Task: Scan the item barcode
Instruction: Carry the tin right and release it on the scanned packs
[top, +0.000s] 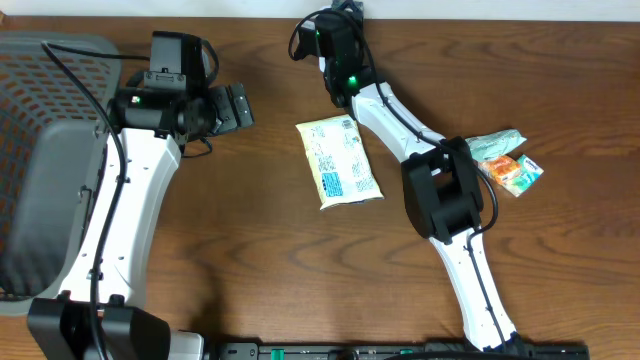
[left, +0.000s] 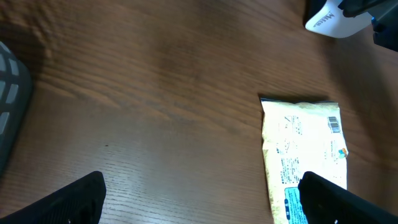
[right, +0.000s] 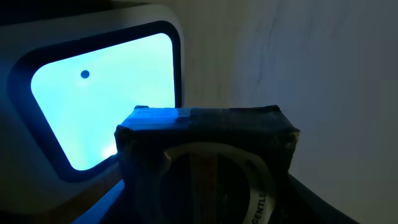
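My right gripper swings back and over the green packet (top: 499, 147) next and releases the dark box there, as that packet lies to its right in the overhead view.
My right gripper (right: 205, 208) is shut on a dark box (right: 205, 158) with a round label; the label and the word "GENTLE" show even in the dim light. The box is held upright close to the scanner's glowing blue window (right: 99, 102). From overhead, the right gripper (top: 338, 45) is at the table's far edge and hides the box and the scanner. The scanner's white body (left: 333, 22) shows at the top right of the left wrist view. My left gripper (left: 202, 208) (top: 235, 105) hovers open over bare wood with nothing between its fingers.
A pale yellow packet (top: 338, 160) (left: 305, 155) lies flat mid-table, its barcode facing up, just right of my left gripper. A green packet (top: 495, 143) and an orange-green packet (top: 515, 172) lie at the right. A grey mesh basket (top: 40, 150) stands at the left edge.
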